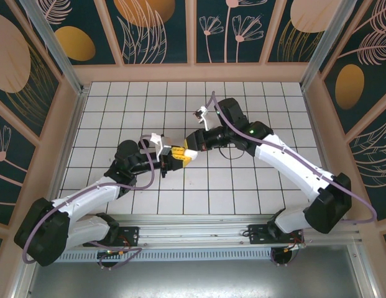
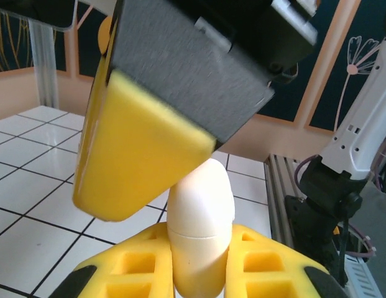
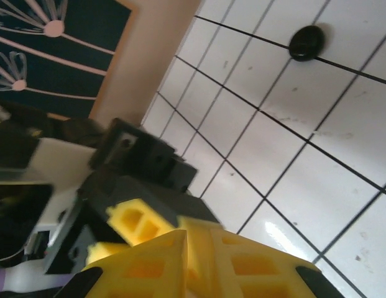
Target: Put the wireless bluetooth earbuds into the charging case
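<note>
The charging case has its lid closed along its seam, so next my left gripper needs to tilt downward, go down to the white tiles below and let go of the case there.
The charging case [image 2: 202, 211] is a white egg-shaped shell, its lid closed along a thin seam. It stands upright between the yellow fingers of my left gripper [image 2: 202, 239], which is shut on its lower half. One yellow finger [image 2: 137, 161] of my right gripper lies across the case's top from the left, touching it. In the right wrist view my right gripper [image 3: 194, 239] has its jaws almost together, and I see nothing between them. Both grippers, left [image 1: 170, 160] and right [image 1: 183, 155], meet above the middle of the tiled floor. The earbuds are out of view.
A round black disc [image 3: 306, 42] lies on the white tiles beyond the right gripper. A wooden wall [image 1: 193, 73] encloses the floor on three sides. The right arm's base [image 2: 329, 198] and a metal rail [image 2: 276, 186] stand to the right in the left wrist view.
</note>
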Controlling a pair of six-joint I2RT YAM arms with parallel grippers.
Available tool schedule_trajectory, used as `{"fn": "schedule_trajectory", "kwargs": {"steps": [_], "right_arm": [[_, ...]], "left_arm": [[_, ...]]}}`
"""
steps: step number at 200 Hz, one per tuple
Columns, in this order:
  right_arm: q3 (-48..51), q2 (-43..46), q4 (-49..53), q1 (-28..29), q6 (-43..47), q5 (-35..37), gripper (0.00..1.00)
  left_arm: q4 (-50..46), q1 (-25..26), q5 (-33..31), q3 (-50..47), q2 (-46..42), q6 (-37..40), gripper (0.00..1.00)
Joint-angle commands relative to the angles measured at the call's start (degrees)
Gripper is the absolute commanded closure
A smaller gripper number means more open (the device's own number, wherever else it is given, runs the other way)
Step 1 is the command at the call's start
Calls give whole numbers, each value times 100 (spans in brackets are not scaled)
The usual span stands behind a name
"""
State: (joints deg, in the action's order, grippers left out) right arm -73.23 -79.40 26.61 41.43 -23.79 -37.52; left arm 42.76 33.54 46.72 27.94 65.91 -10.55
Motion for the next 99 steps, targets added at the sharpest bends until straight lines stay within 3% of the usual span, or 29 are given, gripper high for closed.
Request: {"fn": "schedule_trajectory", "kwargs": {"steps": [1,30,61,99], "right_arm": [[193,365,144,258,191,-282,84],[486,536,78,432,173,-187,84],[527,714,26,202,147,384,82],[856,1231,-319,-600,-200,1906,75]], "left_arm": [[601,-118,-339,-16,23,-343,100],[619,-182,-311,26,106,-472,100],[392,-221,-502,90,194,-545,100],[-315,-225,-1191,136,556,-786,100]]}}
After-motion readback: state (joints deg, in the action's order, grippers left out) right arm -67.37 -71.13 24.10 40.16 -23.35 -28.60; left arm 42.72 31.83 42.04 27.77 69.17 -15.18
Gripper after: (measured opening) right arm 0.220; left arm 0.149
